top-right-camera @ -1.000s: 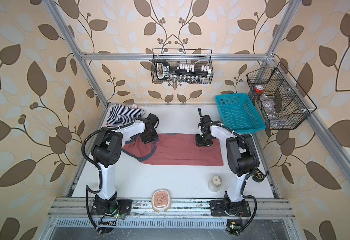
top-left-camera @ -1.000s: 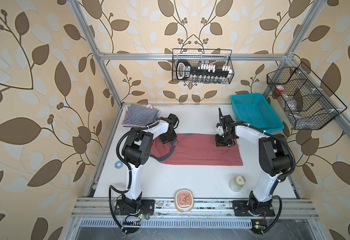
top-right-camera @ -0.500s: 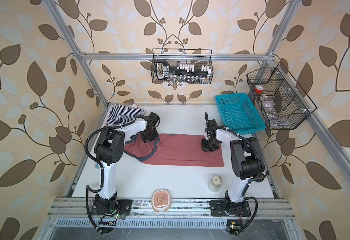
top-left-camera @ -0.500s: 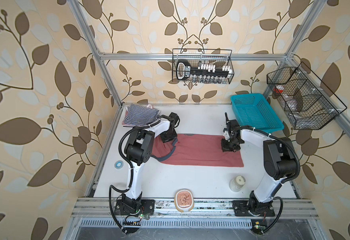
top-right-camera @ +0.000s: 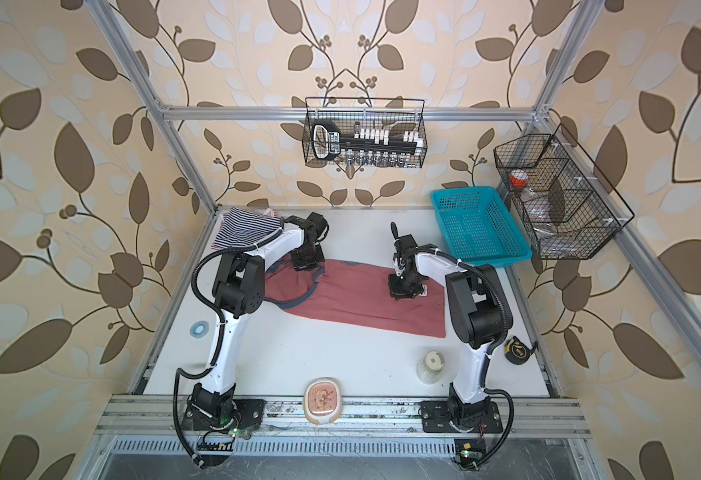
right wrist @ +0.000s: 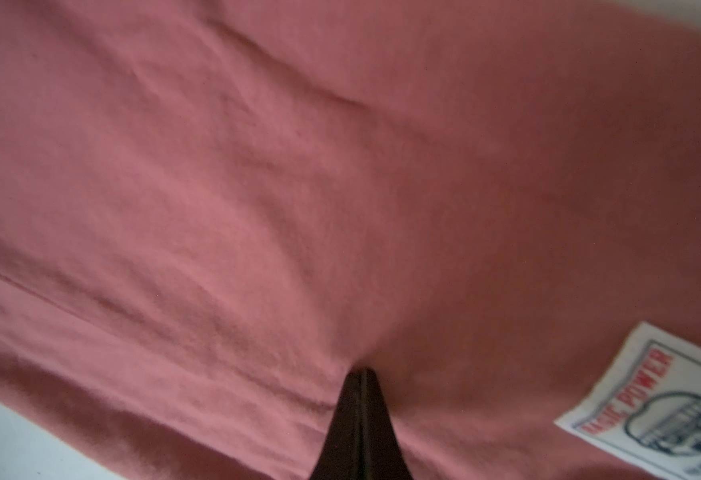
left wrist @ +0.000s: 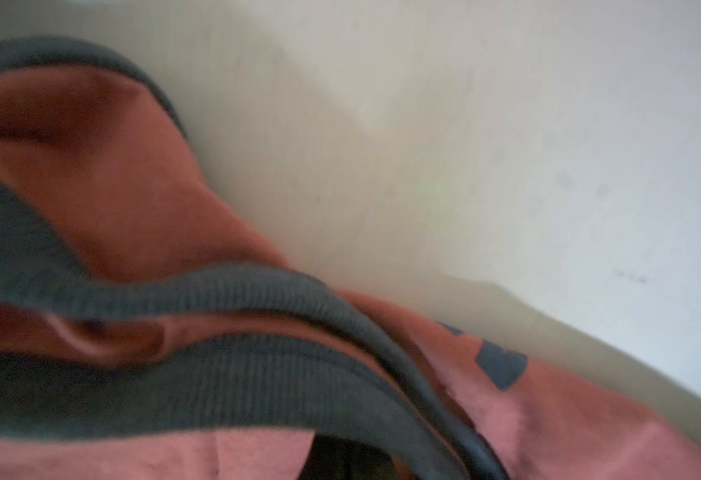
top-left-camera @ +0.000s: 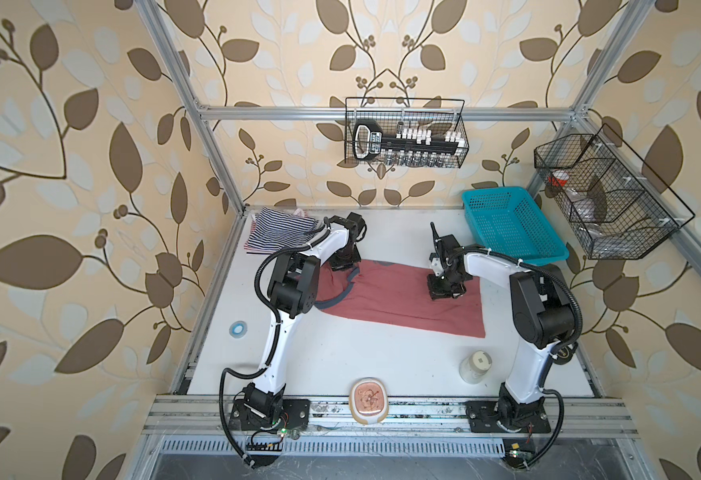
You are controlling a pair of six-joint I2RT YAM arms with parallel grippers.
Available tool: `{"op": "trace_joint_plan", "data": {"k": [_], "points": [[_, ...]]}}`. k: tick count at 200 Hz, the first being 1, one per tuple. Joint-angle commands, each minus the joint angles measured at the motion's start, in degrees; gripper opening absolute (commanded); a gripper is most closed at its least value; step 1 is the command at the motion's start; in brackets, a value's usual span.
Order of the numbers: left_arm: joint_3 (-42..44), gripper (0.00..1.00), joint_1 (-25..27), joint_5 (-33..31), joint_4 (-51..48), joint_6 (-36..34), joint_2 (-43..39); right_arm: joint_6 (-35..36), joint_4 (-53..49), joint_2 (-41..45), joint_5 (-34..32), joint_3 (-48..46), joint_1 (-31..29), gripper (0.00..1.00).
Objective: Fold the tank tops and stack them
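My left gripper needs to carry the trimmed end of the tank top outward next to clear table by the back wall point(top-left-camera: 387, 232) and let it go, since the tank top lies crosswise.
The dusty red tank top point(top-left-camera: 402, 299) lies spread across the middle of the table in both top views, its dark-trimmed neck end bunched at the left. My left gripper point(top-left-camera: 342, 266) is shut on that trimmed end. In the left wrist view the trim point(left wrist: 232, 374) drapes close over the dark fingers point(left wrist: 340, 461). My right gripper point(top-left-camera: 440, 293) stands on the top's far right part, shut, with cloth puckered at its tip point(right wrist: 361, 374) and a white label point(right wrist: 652, 411) beside it. The navy-and-white striped tank top point(top-left-camera: 280, 232) lies folded in the far left corner.
A teal basket point(top-left-camera: 510, 232) stands at the far right. Wire baskets point(top-left-camera: 404, 139) hang on the back and right walls. A jar point(top-left-camera: 475, 365), a blue tape roll point(top-left-camera: 238, 329), a pink-lidded dish point(top-left-camera: 368, 401) and a tape measure point(top-right-camera: 517, 351) lie near the front.
My right gripper went right and a little nearer, then came back left over the red top. The top now lies more slanted. The left gripper has moved a little toward the back.
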State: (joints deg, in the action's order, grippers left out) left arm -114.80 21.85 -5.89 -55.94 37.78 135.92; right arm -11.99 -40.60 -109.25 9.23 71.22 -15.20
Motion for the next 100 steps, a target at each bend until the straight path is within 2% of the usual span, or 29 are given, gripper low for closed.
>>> {"op": "trace_joint_plan", "data": {"k": [1, 60, 100], "points": [[-4.16, 0.00, 0.49, 3.20, 5.64, -1.64, 6.99, -0.11, -1.51, 0.08, 1.01, -3.44, -0.24, 0.01], [-17.17, 0.00, 0.52, 13.51, 12.07, -2.67, 14.81, -3.14, 1.77, 2.00, 6.63, -9.64, -0.76, 0.02], [-21.47, 0.00, 0.48, 22.90, 22.58, 1.18, 19.92, -6.11, 5.32, 2.03, 12.22, -12.54, -3.02, 0.02]]}}
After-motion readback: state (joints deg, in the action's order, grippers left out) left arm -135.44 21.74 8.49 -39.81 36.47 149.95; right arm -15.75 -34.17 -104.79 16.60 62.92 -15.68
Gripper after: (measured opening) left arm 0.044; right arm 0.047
